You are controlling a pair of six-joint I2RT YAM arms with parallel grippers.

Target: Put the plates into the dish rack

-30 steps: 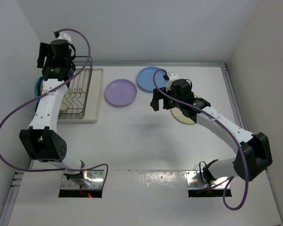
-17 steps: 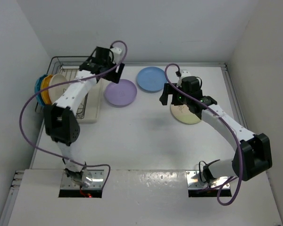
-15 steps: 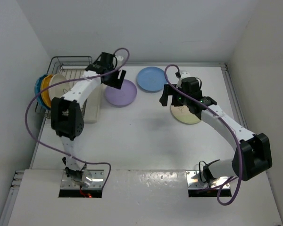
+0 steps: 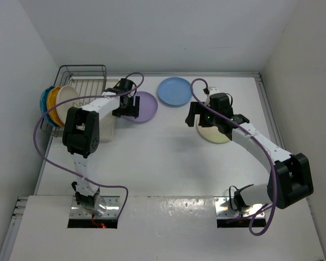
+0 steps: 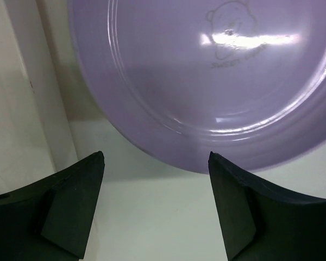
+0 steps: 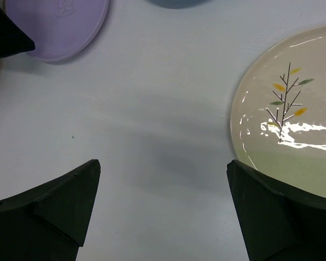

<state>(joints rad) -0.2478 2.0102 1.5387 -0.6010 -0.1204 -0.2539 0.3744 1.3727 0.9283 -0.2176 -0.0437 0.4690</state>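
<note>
I will next move my left gripper gently down and outward, with its open fingers on either side of the lilac plate's rim [image 4: 126, 119] [image 5: 137, 143] beside the tray, as the plate's rim is below and outward of it.
The lilac plate [image 4: 143, 106] lies flat on the table; it fills the top of the left wrist view [image 5: 206, 76]. My left gripper [image 4: 126, 109] is open and empty, low at the plate's left rim. The blue plate [image 4: 174, 91] lies behind it. The cream sprig plate [image 4: 216, 132] lies under my right arm and shows in the right wrist view [image 6: 293, 114]. My right gripper [image 4: 191, 115] is open and empty above bare table, left of that plate. The dark wire dish rack [image 4: 87, 76] stands at the far left with teal, orange and cream plates [image 4: 57, 103] upright at its left end.
A flat cream tray [image 4: 107, 122] lies under the rack, just left of my left gripper. White walls close in the table at the back and both sides. Purple cables loop from both arms.
My left arm has swung from over the rack, right and down to the lilac plate's left rim. My right gripper has drifted slightly right, off the sprig plate's centre. Three plates now show upright in the rack.
</note>
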